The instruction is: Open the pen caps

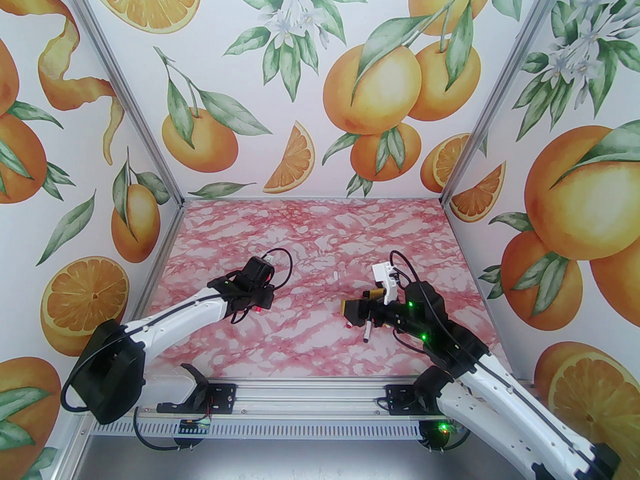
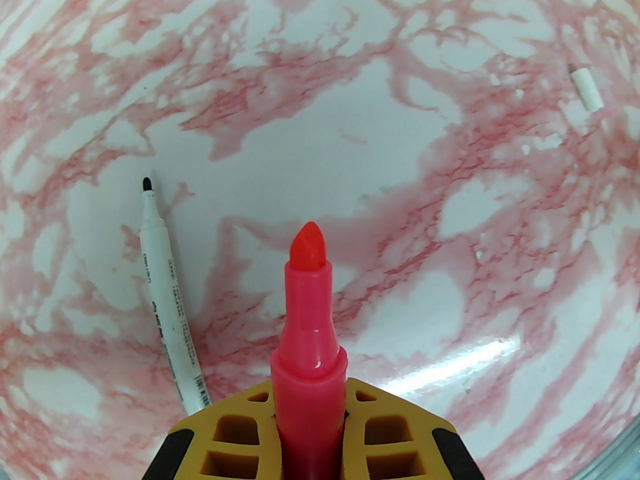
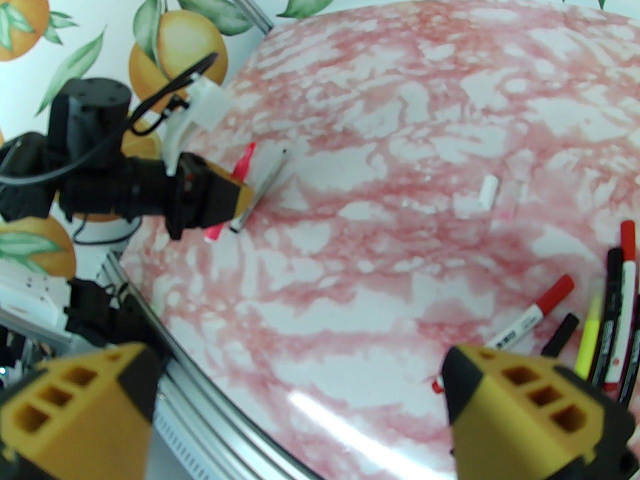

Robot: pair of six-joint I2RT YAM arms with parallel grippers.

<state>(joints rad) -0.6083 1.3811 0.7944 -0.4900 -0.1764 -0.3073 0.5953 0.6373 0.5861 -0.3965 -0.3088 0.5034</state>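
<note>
The pink pen (image 2: 307, 328) has its tip bare already; my left gripper needs to lower and release it on the clear tabletop below, beside the white pen.
My left gripper (image 2: 310, 433) is shut on a pink pen (image 2: 307, 328), whose bare red-orange tip points away from the fingers. Just left of it on the table lies an uncapped white pen (image 2: 167, 298) with a black tip. A loose white cap (image 2: 586, 89) lies farther off to the right, also seen as the white cap (image 3: 487, 191) at mid-table. My right gripper (image 3: 300, 418) is open, nothing between its yellow fingers (image 3: 530, 408). Beside its right finger lie a red-capped white pen (image 3: 535, 313), a black cap (image 3: 562, 333), a yellow pen (image 3: 590, 335) and more capped pens (image 3: 620, 298).
The pink marbled table (image 1: 310, 228) is boxed in by orange-print walls on three sides. An aluminium rail (image 1: 310, 398) runs along the near edge. The left gripper (image 1: 261, 300) and right gripper (image 1: 352, 312) hover low, facing each other across mid-table.
</note>
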